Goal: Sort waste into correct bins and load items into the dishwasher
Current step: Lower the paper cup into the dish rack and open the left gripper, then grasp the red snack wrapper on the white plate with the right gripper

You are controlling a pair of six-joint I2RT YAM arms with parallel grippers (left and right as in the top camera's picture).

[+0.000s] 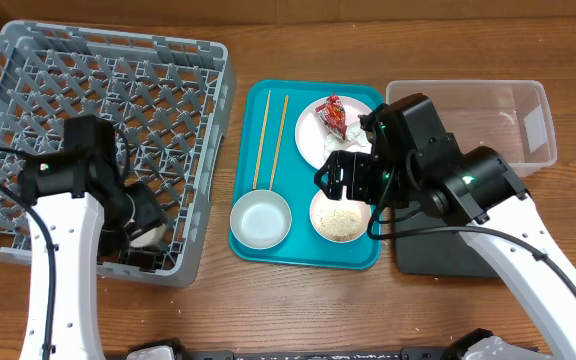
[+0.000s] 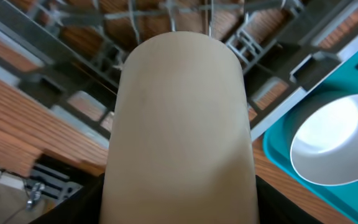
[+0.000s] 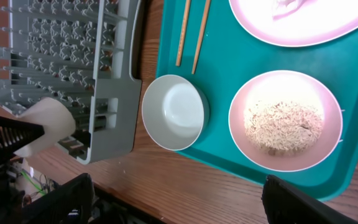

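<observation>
Next, my left gripper will lower, edging toward the tray, and release the cream cup, since the rack's near corner lies below the gripper, toward the tray.
My left gripper is shut on a cream cup and holds it over the near right corner of the grey dish rack; the cup shows beside the gripper from overhead and in the right wrist view. My right gripper is open and empty, hovering above the teal tray. On the tray lie a white bowl, a pink bowl of rice, a pink plate with a red wrapper, and two chopsticks.
A clear plastic bin stands at the back right. A dark mat or bin lies under my right arm, mostly hidden. The rack's prongs are close behind the cup. The table's front edge runs near the bottom of the overhead view.
</observation>
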